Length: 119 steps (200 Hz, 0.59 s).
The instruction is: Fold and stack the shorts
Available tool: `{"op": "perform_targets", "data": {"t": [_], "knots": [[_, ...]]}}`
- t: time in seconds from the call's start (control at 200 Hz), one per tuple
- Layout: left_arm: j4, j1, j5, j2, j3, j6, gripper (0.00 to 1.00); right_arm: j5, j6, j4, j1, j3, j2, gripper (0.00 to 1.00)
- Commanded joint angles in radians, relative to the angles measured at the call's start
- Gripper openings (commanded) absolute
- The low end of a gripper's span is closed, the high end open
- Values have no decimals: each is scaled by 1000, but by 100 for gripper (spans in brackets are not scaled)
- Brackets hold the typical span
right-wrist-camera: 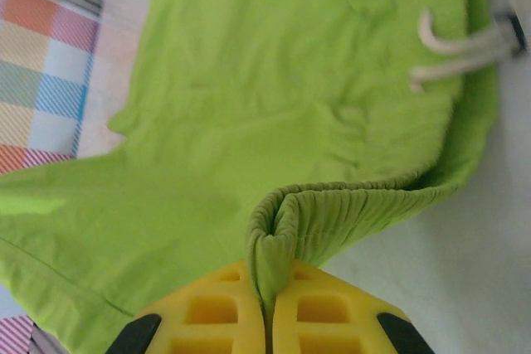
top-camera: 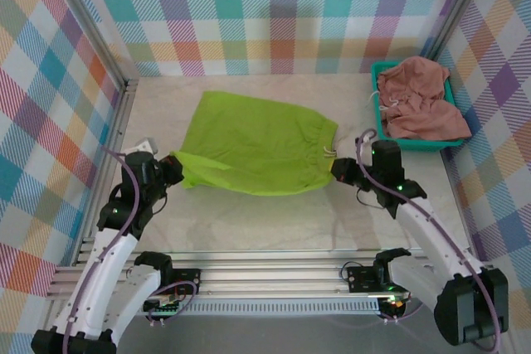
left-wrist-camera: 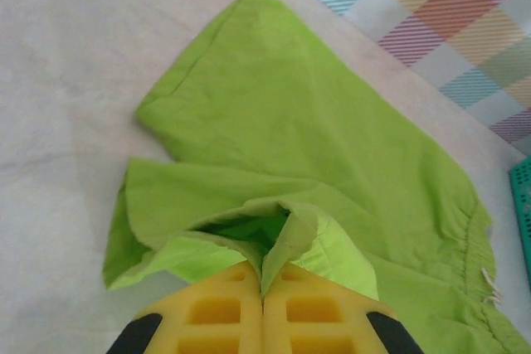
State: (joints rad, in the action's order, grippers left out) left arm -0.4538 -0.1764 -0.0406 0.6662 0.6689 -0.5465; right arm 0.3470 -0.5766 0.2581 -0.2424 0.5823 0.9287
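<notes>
The left gripper draws the near leg's bunched hem back next, then lowers it onto bare tabletop before the bar (top-camera: 184,215) and releases it. That spot lies below and back of it.
The lime green shorts (top-camera: 253,143) lie spread across the middle of the table, waistband to the right. My left gripper (top-camera: 172,167) is shut on the hem of the near leg (left-wrist-camera: 278,238), which bunches up between the yellow fingers (left-wrist-camera: 224,308). My right gripper (top-camera: 338,170) is shut on the near end of the ribbed waistband (right-wrist-camera: 282,230), pinched into a fold. A white drawstring (right-wrist-camera: 452,43) hangs off the waistband. The dusty salmon pink shorts (top-camera: 419,97) lie crumpled in the basket at the back right.
The teal mesh basket (top-camera: 380,113) stands against the right wall. Plaid walls close in the table on three sides. An aluminium rail (top-camera: 274,275) runs along the near edge between the arm bases. Bare tabletop lies in front of the green shorts.
</notes>
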Motion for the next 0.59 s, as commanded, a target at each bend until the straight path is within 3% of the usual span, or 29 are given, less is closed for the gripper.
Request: {"op": "perform_targets", "data": {"t": [0.0, 0.115, 0.285, 0.335, 0.395, 0.455, 0.535, 0.59], "knots": [[-58, -8, -45, -56, -55, -71, 6, -7, -73, 158, -14, -62, -79, 10], [-86, -8, -53, -121, -107, -104, 6, 3, -83, 267, -26, -105, -147, 19], [-152, -8, -59, -219, -137, -135, 13, -13, -112, 413, -40, -119, -256, 50], [-167, -8, -67, -240, -132, -141, 25, -24, -122, 435, -40, -112, -296, 59], [-194, -8, -97, -261, -106, -140, 59, -51, -117, 449, -41, -84, -339, 70], [-219, -8, -122, -272, -57, -128, 80, -79, -95, 444, -40, -48, -355, 78], [-238, -8, -126, -262, 38, -78, 97, -127, -41, 418, -41, 13, -297, 84], [-249, -8, -121, -244, 112, -38, 100, -126, 0, 370, -41, 58, -218, 85]]}}
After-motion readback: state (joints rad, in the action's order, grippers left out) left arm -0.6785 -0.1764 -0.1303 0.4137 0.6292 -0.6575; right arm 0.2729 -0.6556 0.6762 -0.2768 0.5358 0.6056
